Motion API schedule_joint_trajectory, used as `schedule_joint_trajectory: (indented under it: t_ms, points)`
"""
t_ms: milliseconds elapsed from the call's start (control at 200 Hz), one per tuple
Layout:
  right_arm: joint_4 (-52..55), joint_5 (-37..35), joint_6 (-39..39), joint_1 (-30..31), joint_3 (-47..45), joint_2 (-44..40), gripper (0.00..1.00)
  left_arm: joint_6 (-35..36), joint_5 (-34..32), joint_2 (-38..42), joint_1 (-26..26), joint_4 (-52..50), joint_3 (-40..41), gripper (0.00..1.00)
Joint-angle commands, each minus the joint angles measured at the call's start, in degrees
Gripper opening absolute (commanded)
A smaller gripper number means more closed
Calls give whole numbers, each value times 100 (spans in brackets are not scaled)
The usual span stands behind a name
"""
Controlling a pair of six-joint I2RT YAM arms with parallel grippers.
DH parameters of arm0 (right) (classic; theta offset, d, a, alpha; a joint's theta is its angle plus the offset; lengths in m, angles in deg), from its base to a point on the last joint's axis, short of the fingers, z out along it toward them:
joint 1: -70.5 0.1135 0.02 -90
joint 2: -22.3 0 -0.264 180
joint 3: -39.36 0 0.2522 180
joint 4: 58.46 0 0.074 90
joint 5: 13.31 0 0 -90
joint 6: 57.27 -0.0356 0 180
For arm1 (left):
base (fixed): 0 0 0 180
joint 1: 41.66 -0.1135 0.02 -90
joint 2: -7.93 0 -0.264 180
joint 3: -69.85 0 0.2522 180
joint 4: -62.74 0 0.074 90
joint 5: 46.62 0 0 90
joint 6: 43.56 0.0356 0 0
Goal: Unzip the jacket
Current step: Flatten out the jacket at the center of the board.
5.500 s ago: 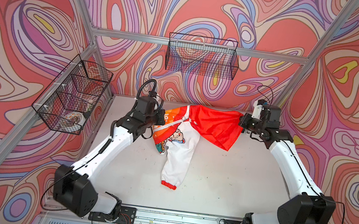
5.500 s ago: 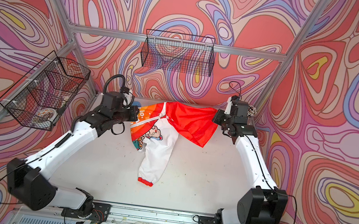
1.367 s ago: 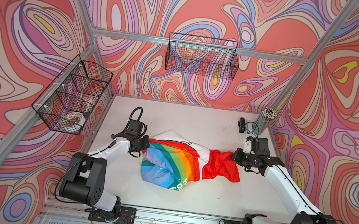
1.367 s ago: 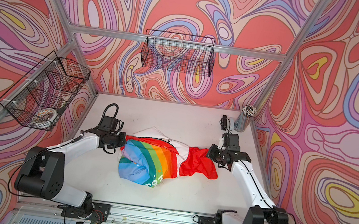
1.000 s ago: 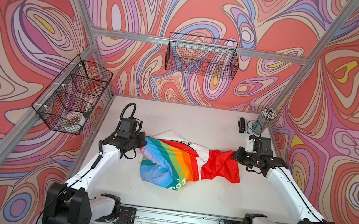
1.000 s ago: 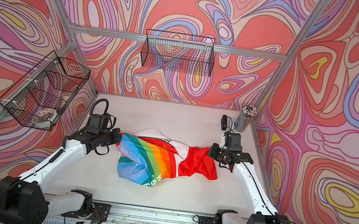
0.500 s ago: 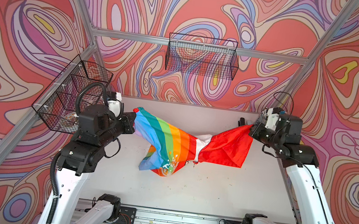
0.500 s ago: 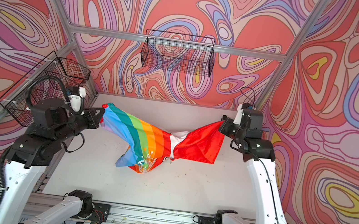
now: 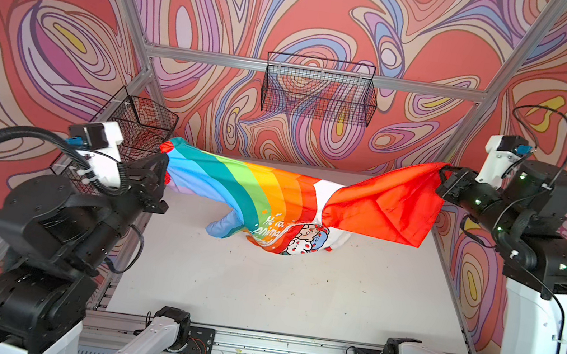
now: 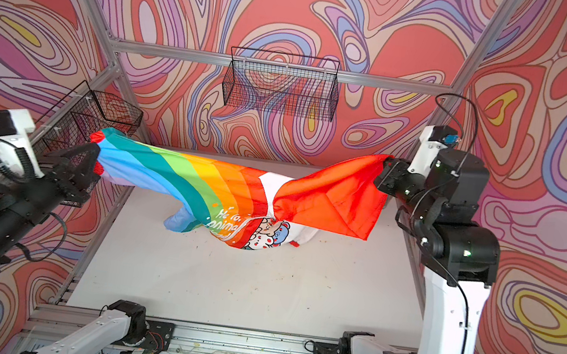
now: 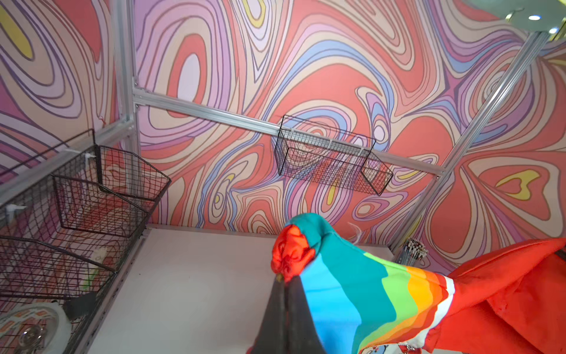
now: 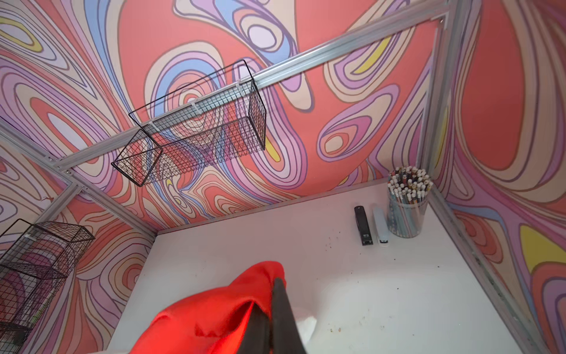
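My right gripper lowers outward to the table's back part next and releases the red hood's edge, since the jacket point(image 9: 257, 189) hangs stretched in the air between my two grippers.
The jacket point(image 9: 257, 189) point(image 10: 198, 181) hangs stretched in the air between both arms, high above the white table point(image 9: 259, 287). My left gripper point(image 9: 163, 161) point(image 11: 283, 280) is shut on its rainbow end, at a bunched red cuff point(image 11: 291, 253). My right gripper point(image 9: 442, 174) point(image 12: 274, 283) is shut on the edge of the red hood point(image 9: 383, 207) point(image 12: 220, 315). The middle sags toward the table, showing white lettering and the cartoon-animal print point(image 9: 303, 239) point(image 10: 266, 234). The zipper is hidden in the folds.
A wire basket point(image 9: 319, 89) hangs on the back wall and another wire basket point(image 9: 139, 123) on the left wall, just behind the left gripper. A cup of pencils point(image 12: 407, 205) and two staplers point(image 12: 364, 225) stand in the table's back right corner.
Both arms have risen from the table and spread apart, lifting the jacket off the surface and pulling it taut. In the last half second they climbed a little higher.
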Motion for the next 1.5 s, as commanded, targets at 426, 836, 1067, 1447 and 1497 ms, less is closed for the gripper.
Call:
schedule_joint_trajectory:
  t_ms: [426, 836, 1067, 1447, 1497]
  points:
    - [1917, -1237, 544, -12, 1296, -736, 0, 17, -180, 770, 45, -949, -556, 0]
    - [277, -201, 222, -13, -373, 1101, 0, -77, -1010, -1161, 47, 735, 1073, 0]
    - [-1017, 1529, -198, -12, -103, 3881, 19, -52, -1029, -3540, 45, 1444, 1047, 33]
    - [-1840, 804, -379, -12, -2006, 3579, 60, -128, -706, -3490, 119, 1883, 2068, 77]
    - [-1981, 734, -362, -8, -2572, 3317, 57, -125, -835, -3340, 238, 2024, 2404, 77]
